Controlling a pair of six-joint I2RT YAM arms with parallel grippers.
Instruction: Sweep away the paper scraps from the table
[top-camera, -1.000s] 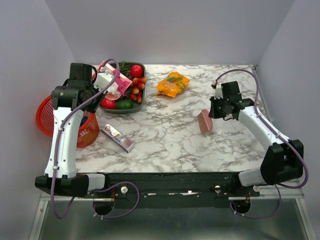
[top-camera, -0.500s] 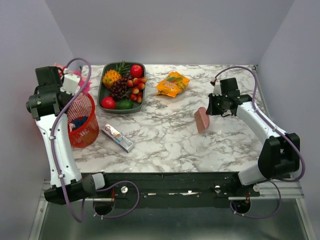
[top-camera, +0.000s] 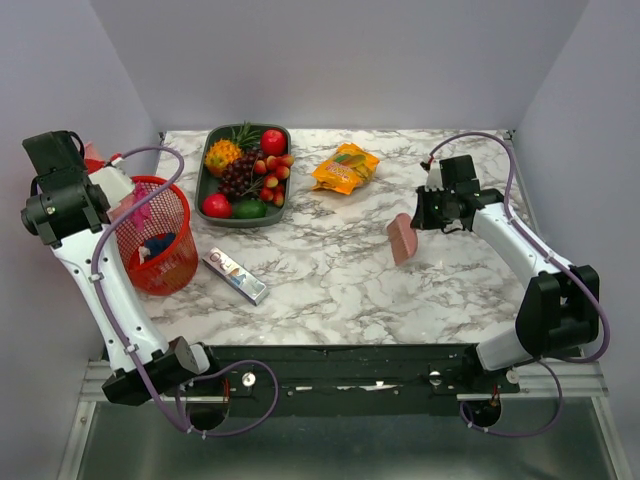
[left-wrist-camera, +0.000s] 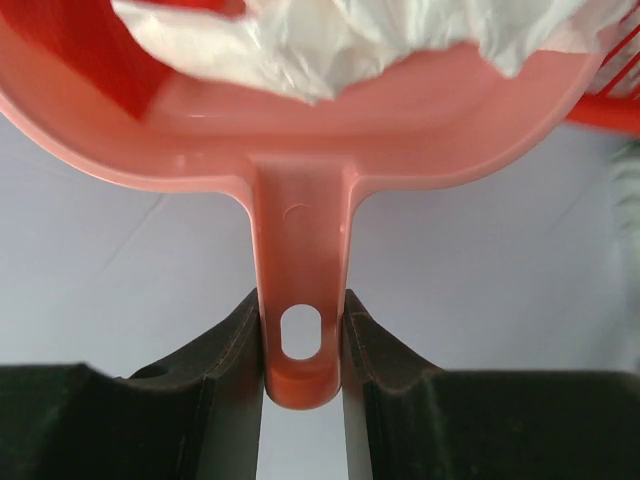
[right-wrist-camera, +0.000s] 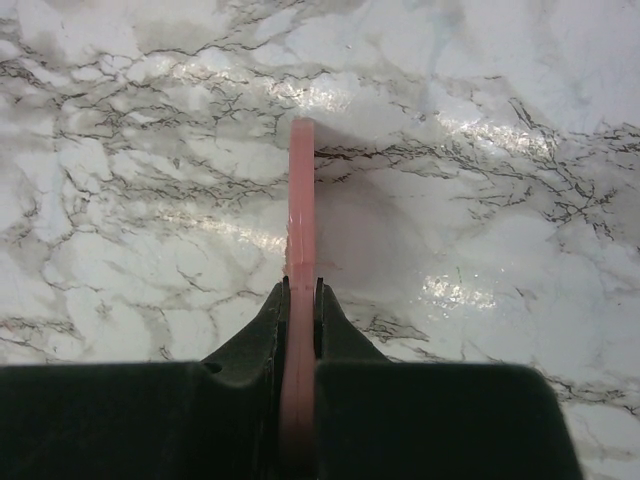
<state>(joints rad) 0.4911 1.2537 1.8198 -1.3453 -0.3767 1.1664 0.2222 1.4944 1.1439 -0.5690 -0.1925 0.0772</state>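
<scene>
Next, my left gripper will carry the dustpan to clear marble beyond the small long box, to its right in the top view, then lower and release it.
My left gripper (top-camera: 112, 190) is shut on the handle of the pink dustpan (left-wrist-camera: 300, 130) and holds it tilted over the red mesh basket (top-camera: 172, 262), off the table's left edge. In the left wrist view the fingers (left-wrist-camera: 232, 350) clamp the handle, and crumpled white material (left-wrist-camera: 350, 40) shows past the pan's rim. Paper scraps, one of them blue (top-camera: 160, 243), lie in the basket. I see none on the marble table (top-camera: 330, 280). My right gripper (top-camera: 424, 217) is shut on a flat pink sweeper (top-camera: 402, 240), which stands edge-on over the table (right-wrist-camera: 302, 190).
A dark fruit tray (top-camera: 205, 180) with fruits stands at the back left. An orange snack bag (top-camera: 345, 167) lies beside it. A silver wrapped bar (top-camera: 235, 275) lies near the basket. Grey walls close in the back and both sides.
My left arm has swung left with the dustpan, from over the fruit tray to over the red basket. My right gripper has shifted slightly left with the sweeper.
</scene>
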